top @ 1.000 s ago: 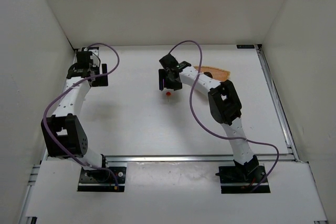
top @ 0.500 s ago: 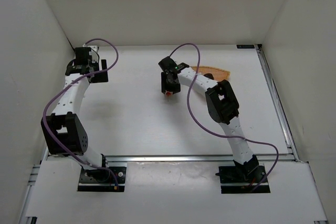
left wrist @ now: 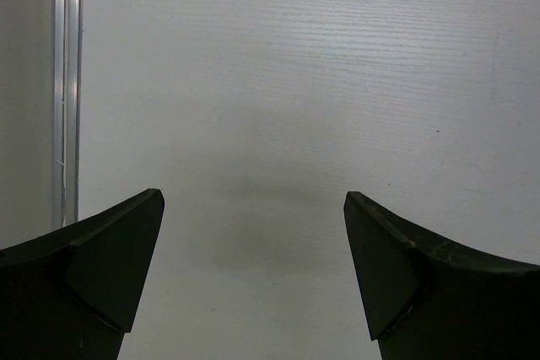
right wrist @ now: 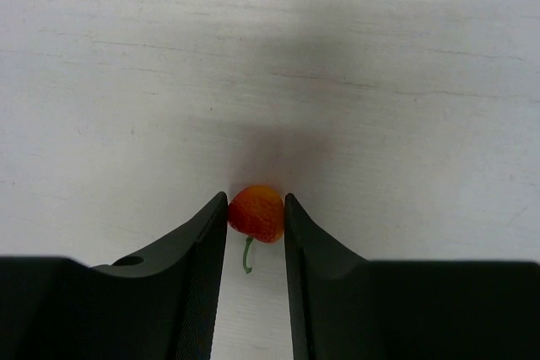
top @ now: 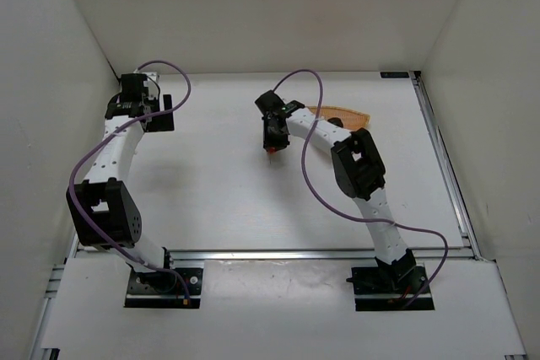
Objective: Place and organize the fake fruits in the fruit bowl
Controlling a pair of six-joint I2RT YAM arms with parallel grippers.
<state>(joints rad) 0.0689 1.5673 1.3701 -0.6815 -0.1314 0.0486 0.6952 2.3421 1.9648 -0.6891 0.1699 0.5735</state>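
Note:
The basket's bare weave [top: 354, 118] lies to the right of my right gripper in the top view, so next I lift the red fruit [top: 271, 151] across and release it there.
A tiny red fruit [right wrist: 256, 213] with a thin green stem rests on the white table, squeezed between the two black fingers of my right gripper [right wrist: 256, 201], which is shut on it. From above, the right gripper [top: 272, 137] points down at mid-table and only a speck of the red fruit [top: 271, 151] shows under it. The fruit bowl [top: 348, 114], an orange woven basket, lies just right of it, partly hidden by the right arm. My left gripper [top: 139, 109] hangs at the far left corner. Its jaws [left wrist: 253, 204] stand wide open over bare table.
White walls close in the table on three sides. An aluminium rail [top: 445, 166] runs along the right edge and another [top: 270, 253] along the front. In the left wrist view a rail [left wrist: 69, 82] lies close to the left finger.
My right gripper has come down over the red fruit and its jaws have closed on it. The left arm has barely shifted.

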